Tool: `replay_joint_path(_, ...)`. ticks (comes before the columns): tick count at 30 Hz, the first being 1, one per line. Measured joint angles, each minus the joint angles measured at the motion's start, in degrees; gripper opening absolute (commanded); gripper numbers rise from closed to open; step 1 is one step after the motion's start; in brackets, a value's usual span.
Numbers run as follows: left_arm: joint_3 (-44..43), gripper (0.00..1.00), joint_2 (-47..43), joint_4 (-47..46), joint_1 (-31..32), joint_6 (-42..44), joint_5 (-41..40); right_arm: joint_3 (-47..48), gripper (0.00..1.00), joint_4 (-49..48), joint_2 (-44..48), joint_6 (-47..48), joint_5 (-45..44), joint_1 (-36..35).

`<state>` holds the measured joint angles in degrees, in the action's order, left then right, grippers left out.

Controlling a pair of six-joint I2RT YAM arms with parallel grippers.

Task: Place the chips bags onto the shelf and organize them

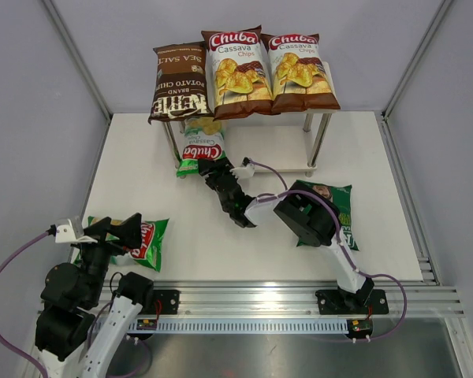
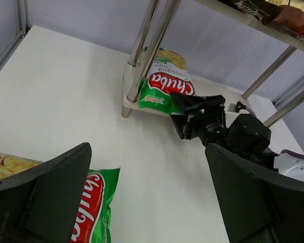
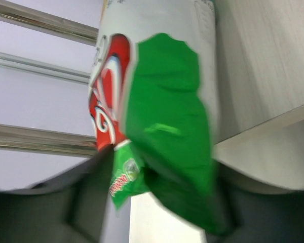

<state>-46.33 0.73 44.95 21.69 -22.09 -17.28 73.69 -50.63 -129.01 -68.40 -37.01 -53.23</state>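
Observation:
The light green bag is still on the tabletop, off the shelf, so the left gripper should next move down onto the light green bag's near edge beside the red logo.
On the shelf's top board lie a dark brown Kettle bag and two white-brown Chuba Cassava bags. A light green Chuba bag lies partly on the lower board at its left end. My right gripper is open around that bag's near end. A second light green Chuba bag lies at the near left of the table. My left gripper hovers open well above it, holding nothing. A dark green bag lies at the right, partly under the right arm.
The shelf's metal legs stand close beside the bag on the lower board. Grey walls close in the white table on the left, back and right. An aluminium rail runs along the near edge, carrying both arm bases.

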Motion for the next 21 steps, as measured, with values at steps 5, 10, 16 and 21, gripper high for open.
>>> replay_joint_path(5, 0.0, 0.99, 0.24, 0.04, 0.0, -0.31, -0.81, -2.23, 0.89, -0.5, 0.09, -0.7, 1.86, 0.09)
replay_joint_path(10, -0.15, 0.99, 4.17, 1.05, 0.0, -0.96, -3.43, -7.93, 1.0, -0.48, 2.27, -1.55, 3.76, 0.09)
replay_joint_path(16, -2.29, 0.99, 14.51, 5.73, 0.0, -5.25, -11.47, -17.03, 0.99, -2.89, 10.36, -1.44, 8.83, 0.09)
replay_joint_path(21, -5.18, 0.99, 23.98, 14.97, 0.0, -18.05, -21.51, -23.71, 1.0, -2.16, 19.54, 0.17, 15.82, 0.09)
